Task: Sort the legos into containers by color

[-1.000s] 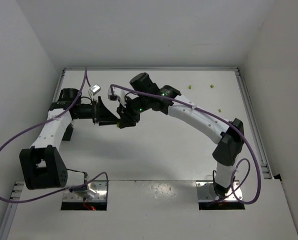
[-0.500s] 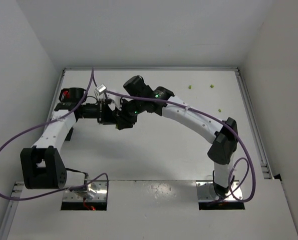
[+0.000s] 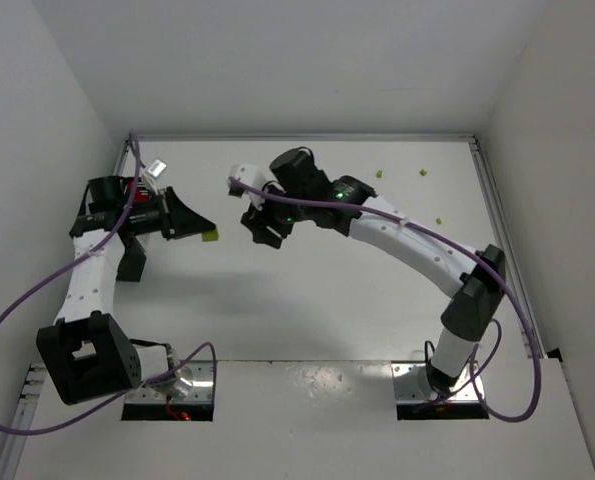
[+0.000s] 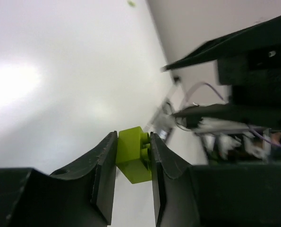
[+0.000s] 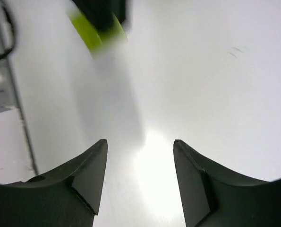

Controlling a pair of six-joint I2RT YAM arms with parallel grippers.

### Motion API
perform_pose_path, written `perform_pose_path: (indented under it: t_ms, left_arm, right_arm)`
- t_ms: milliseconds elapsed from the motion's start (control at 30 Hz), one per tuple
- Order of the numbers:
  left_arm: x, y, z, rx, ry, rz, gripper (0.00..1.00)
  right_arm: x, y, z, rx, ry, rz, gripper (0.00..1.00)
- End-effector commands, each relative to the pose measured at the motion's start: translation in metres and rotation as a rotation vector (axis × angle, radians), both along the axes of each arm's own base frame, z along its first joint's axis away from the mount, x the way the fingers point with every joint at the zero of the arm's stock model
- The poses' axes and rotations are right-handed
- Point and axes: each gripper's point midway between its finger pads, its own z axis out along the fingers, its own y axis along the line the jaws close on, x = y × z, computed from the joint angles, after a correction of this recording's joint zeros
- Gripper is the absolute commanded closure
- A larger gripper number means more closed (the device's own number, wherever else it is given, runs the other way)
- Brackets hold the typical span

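The yellow-green lego hangs above bare table, so my left gripper must next swing left in the top view and turn down over the dark shape point(image 3: 132, 259).
My left gripper point(image 3: 201, 230) is shut on a yellow-green lego point(image 3: 210, 236) and holds it above the table at the left. In the left wrist view the lego point(image 4: 132, 158) is pinched between the two fingers of that gripper point(image 4: 133, 137). My right gripper point(image 3: 263, 234) hovers a short way to the right of it, open and empty. In the right wrist view that gripper point(image 5: 139, 144) has its jaws wide apart over bare table, with the held lego point(image 5: 95, 33) blurred ahead. Three more yellow-green legos point(image 3: 379, 174) point(image 3: 421, 172) point(image 3: 439, 220) lie at the far right. No bin shows clearly.
A dark shape point(image 3: 130, 260) sits under my left arm; I cannot tell what it is. Walls close the table on the left, back and right. A metal rail point(image 3: 502, 240) runs along the right edge. Purple cables loop off both arms.
The two grippers were together at the table's centre-left. Now they are apart: the left has drawn back to the left with the yellow-green lego, and the right has shifted slightly right.
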Motion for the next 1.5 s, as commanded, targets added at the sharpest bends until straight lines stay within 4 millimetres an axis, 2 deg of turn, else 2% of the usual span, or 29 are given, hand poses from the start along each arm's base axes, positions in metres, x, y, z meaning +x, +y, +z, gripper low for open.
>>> perform_pose_path:
  t_ms: [0, 33, 67, 100, 167, 200, 233, 267, 300, 333, 367, 400, 567, 600, 633, 667, 767, 800, 833, 900, 1100, 1133, 1200, 1233, 1333, 1367, 1400, 1433, 1467]
  left_arm:
    - [0.029, 0.045, 0.027, 0.169, -0.18, 0.142, 1.0]
    - [0.034, 0.061, 0.012, 0.249, -0.116, 0.198, 1.0]
    - [0.038, 0.073, 0.012, 0.294, -0.129, 0.215, 1.0]
    - [0.044, 0.093, 0.017, 0.359, -0.153, 0.263, 1.0]
    - [0.051, 0.131, 0.0, 0.531, -0.109, 0.355, 1.0]
    - [0.053, 0.146, 0.0, 0.592, -0.114, 0.392, 1.0]
    - [0.054, 0.165, 0.001, 0.663, -0.124, 0.434, 1.0]
    - [0.052, 0.187, -0.008, 0.761, -0.08, 0.491, 1.0]
    - [0.051, 0.21, -0.005, 0.867, -0.078, 0.556, 1.0]
    - [0.049, 0.21, -0.001, 0.884, -0.102, 0.551, 1.0]
    - [0.046, 0.225, 0.001, 0.95, -0.096, 0.59, 1.0]
    - [0.042, 0.23, -0.002, 0.985, -0.083, 0.6, 1.0]
    - [0.029, 0.266, -0.022, 1.137, 0.0, 0.664, 1.0]
    - [0.026, 0.271, -0.029, 1.149, 0.015, 0.665, 1.0]
    - [0.026, 0.271, -0.032, 1.155, 0.012, 0.658, 1.0]
    - [0.025, 0.279, -0.034, 1.172, 0.021, 0.681, 1.0]
    - [0.025, 0.286, -0.046, 1.203, 0.04, 0.685, 1.0]
    - [0.022, 0.287, -0.055, 1.206, 0.069, 0.675, 0.97]
    - [0.024, 0.289, -0.054, 1.215, 0.055, 0.676, 0.96]
    - [0.021, 0.293, -0.068, 1.216, 0.094, 0.67, 0.92]
    - [0.03, 0.299, -0.086, 1.202, 0.122, 0.663, 0.9]
    - [0.031, 0.299, -0.089, 1.199, 0.131, 0.657, 0.88]
    - [0.031, 0.3, -0.095, 1.195, 0.147, 0.646, 0.83]
    - [0.031, 0.3, -0.095, 1.195, 0.147, 0.646, 0.72]
    - [0.032, 0.298, -0.095, 1.186, 0.142, 0.643, 0.51]
    - [0.032, 0.298, -0.095, 1.186, 0.141, 0.643, 0.39]
    - [0.034, 0.296, -0.095, 1.182, 0.129, 0.63, 0.33]
    - [0.035, 0.293, -0.087, 1.172, 0.096, 0.635, 0.2]
    - [0.038, 0.29, -0.079, 1.162, 0.066, 0.639, 0.14]
  right_arm:
    - [0.033, -0.052, 0.034, 0.025, -0.129, -0.184, 0.42]
    - [0.033, -0.066, 0.043, 0.036, -0.146, -0.209, 0.4]
    - [0.034, -0.076, 0.04, 0.033, -0.136, -0.232, 0.4]
    - [0.041, -0.095, 0.027, 0.012, -0.121, -0.273, 0.38]
    - [0.048, -0.119, 0.021, -0.007, -0.129, -0.334, 0.38]
    - [0.053, -0.141, 0.013, -0.022, -0.118, -0.379, 0.38]
    - [0.056, -0.151, 0.009, -0.03, -0.112, -0.404, 0.38]
    - [0.06, -0.161, 0.002, -0.045, -0.1, -0.429, 0.37]
    - [0.067, -0.181, -0.005, -0.057, -0.089, -0.477, 0.37]
    - [0.07, -0.192, -0.01, -0.072, -0.074, -0.502, 0.37]
    - [0.072, -0.2, -0.016, -0.076, -0.057, -0.516, 0.37]
    - [0.08, -0.215, -0.016, -0.067, -0.046, -0.553, 0.37]
    - [0.105, -0.263, -0.048, -0.087, 0.074, -0.666, 0.37]
    - [0.109, -0.277, -0.056, -0.079, 0.114, -0.692, 0.37]
    - [0.114, -0.284, -0.057, -0.071, 0.123, -0.706, 0.37]
    - [0.114, -0.289, -0.067, -0.074, 0.161, -0.711, 0.37]
    - [0.121, -0.313, -0.074, -0.072, 0.193, -0.753, 0.37]
    - [0.126, -0.323, -0.075, -0.07, 0.195, -0.78, 0.37]
    - [0.127, -0.328, -0.075, -0.067, 0.194, -0.781, 0.37]
    - [0.129, -0.337, -0.079, -0.07, 0.205, -0.802, 0.37]
    - [0.133, -0.358, -0.087, -0.066, 0.236, -0.842, 0.37]
    - [0.136, -0.357, -0.087, -0.059, 0.24, -0.835, 0.37]
    - [0.137, -0.368, -0.089, -0.054, 0.257, -0.858, 0.37]
    - [0.14, -0.369, -0.088, -0.044, 0.259, -0.859, 0.37]
    - [0.145, -0.378, -0.085, -0.026, 0.262, -0.885, 0.37]
    - [0.145, -0.384, -0.089, -0.023, 0.276, -0.906, 0.37]
    - [0.148, -0.389, -0.085, -0.013, 0.27, -0.924, 0.37]
    - [0.153, -0.391, -0.088, -0.014, 0.282, -0.941, 0.37]
    - [0.157, -0.396, -0.084, -0.01, 0.277, -0.952, 0.37]
